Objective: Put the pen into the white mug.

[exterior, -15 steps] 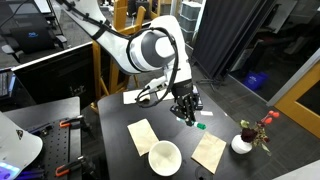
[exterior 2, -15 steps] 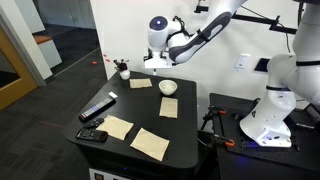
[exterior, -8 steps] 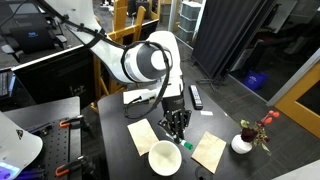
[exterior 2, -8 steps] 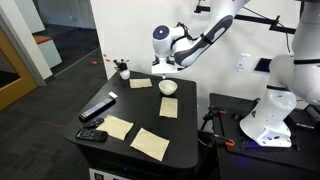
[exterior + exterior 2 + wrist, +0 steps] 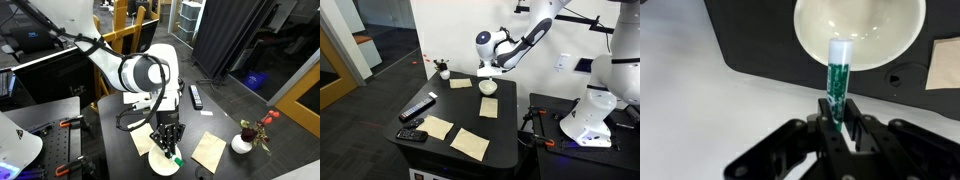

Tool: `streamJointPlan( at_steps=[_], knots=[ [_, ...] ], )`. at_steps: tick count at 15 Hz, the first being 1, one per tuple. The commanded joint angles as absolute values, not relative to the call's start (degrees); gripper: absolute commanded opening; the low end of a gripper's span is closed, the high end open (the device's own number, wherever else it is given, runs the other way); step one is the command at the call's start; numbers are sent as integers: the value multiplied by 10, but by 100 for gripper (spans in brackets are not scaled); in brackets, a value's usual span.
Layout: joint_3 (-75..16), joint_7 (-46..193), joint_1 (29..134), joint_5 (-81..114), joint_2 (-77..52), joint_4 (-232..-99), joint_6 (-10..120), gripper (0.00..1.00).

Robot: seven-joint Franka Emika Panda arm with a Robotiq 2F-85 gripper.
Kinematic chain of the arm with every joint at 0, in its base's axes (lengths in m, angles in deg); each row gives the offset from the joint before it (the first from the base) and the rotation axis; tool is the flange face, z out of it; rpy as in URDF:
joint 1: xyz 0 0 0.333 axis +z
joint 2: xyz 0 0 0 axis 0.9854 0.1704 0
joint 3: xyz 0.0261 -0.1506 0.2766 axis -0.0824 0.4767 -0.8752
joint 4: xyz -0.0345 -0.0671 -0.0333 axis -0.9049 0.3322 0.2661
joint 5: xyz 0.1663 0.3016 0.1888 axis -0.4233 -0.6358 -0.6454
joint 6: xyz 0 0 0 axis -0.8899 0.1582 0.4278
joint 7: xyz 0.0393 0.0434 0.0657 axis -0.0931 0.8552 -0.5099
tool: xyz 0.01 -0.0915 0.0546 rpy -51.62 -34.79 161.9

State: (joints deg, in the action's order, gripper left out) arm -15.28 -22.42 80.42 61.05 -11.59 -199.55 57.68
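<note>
My gripper is still to move down and toward the bowl's hollow [image 5: 164, 162] [image 5: 860, 24], because only the pen's pale tip reaches over the rim of the white bowl.
My gripper [image 5: 837, 118] is shut on the pen [image 5: 837, 75], a green marker with a pale tip that points away from the wrist camera. In the wrist view the tip lies over the rim of the wide white bowl [image 5: 865, 20], whose hollow fills the top of the frame. In an exterior view the gripper [image 5: 167, 143] hangs just above the white bowl [image 5: 160, 164] near the table's front edge, the green pen [image 5: 175, 156] sticking out below the fingers. In an exterior view the gripper [image 5: 488, 70] is above the bowl [image 5: 488, 88].
Tan paper sheets lie on the black table: one [image 5: 210, 150] beside the bowl, others [image 5: 470, 142] nearer the opposite end. A small white pot with red flowers [image 5: 243, 142] stands at a corner. A black remote-like bar [image 5: 196, 96] and a second one [image 5: 417, 108] lie on the table.
The arm has carried the pen from the table's middle toward the front edge and lowered it, from beside the bowl to directly over it. The grip on the pen is unchanged.
</note>
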Motion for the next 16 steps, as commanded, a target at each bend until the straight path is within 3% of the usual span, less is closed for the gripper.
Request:
streamJointPlan(
  at_steps=[1, 8, 9, 11, 16],
  knots=[
    [-168, -248, 791, 623, -100, -1992, 561, 5],
    [-172, -268, 795, 621, -62, -1977, 564, 5],
    [-172, -267, 795, 621, -58, -1975, 564, 44],
    [-173, -267, 797, 622, -56, -1972, 564, 51],
    [-172, -269, 799, 624, -60, -1970, 566, 89]
  ],
)
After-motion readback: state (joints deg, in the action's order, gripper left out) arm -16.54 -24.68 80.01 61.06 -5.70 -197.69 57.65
